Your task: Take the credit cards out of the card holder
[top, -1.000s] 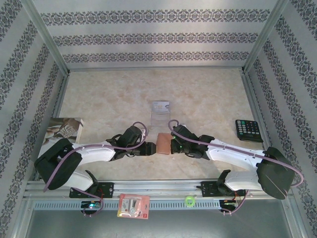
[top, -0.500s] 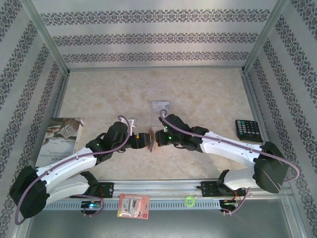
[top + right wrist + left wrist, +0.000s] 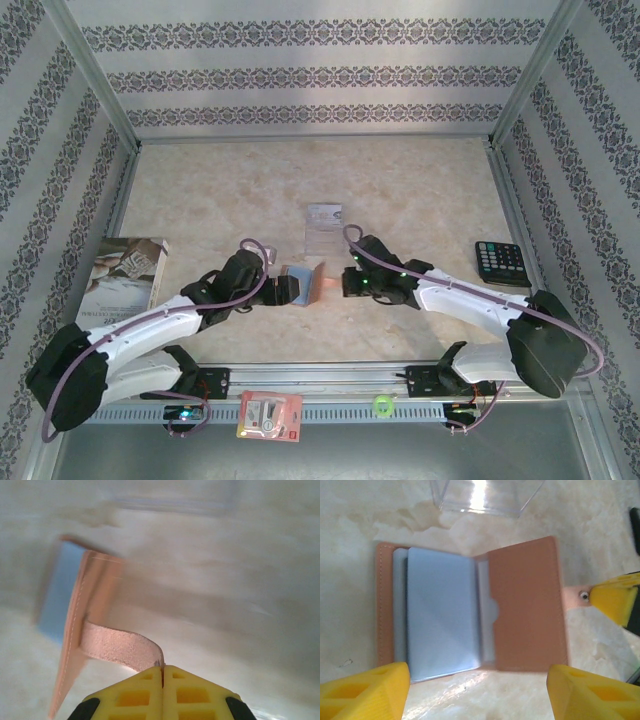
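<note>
The strap should next go toward the bare tabletop beside it, on the calculator's side, to open out the tilted flap. My right gripper will pull it there and then release it.
The card holder (image 3: pixel 525 605) lies spread open on the table, a reddish-brown folder with a grey-blue inner panel (image 3: pixel 440 615) on its left half. A pale grey edge of a credit card (image 3: pixel 487 630) peeks from the slot of the right flap. My left gripper (image 3: pixel 477 695) is open just short of the holder's near edge, with nothing between its fingers (image 3: pixel 362 692). My right gripper (image 3: pixel 162 672) is shut on the holder's strap (image 3: pixel 120 650) and holds the right flap (image 3: pixel 318 282) tilted up. From above, the left gripper (image 3: pixel 285 291) and right gripper (image 3: pixel 345 284) flank the holder.
A clear plastic case (image 3: pixel 324 217) lies just beyond the holder. A black calculator (image 3: pixel 502 263) sits at the right, a magazine (image 3: pixel 125 275) at the left. A red-and-white packet (image 3: pixel 270 415) and a green ring (image 3: pixel 383 405) rest on the front rail.
The holder has gone from folded shut to spread open. My left gripper has widened and let go of it, backing off slightly. My right gripper has kept hold of the strap and drawn it right.
</note>
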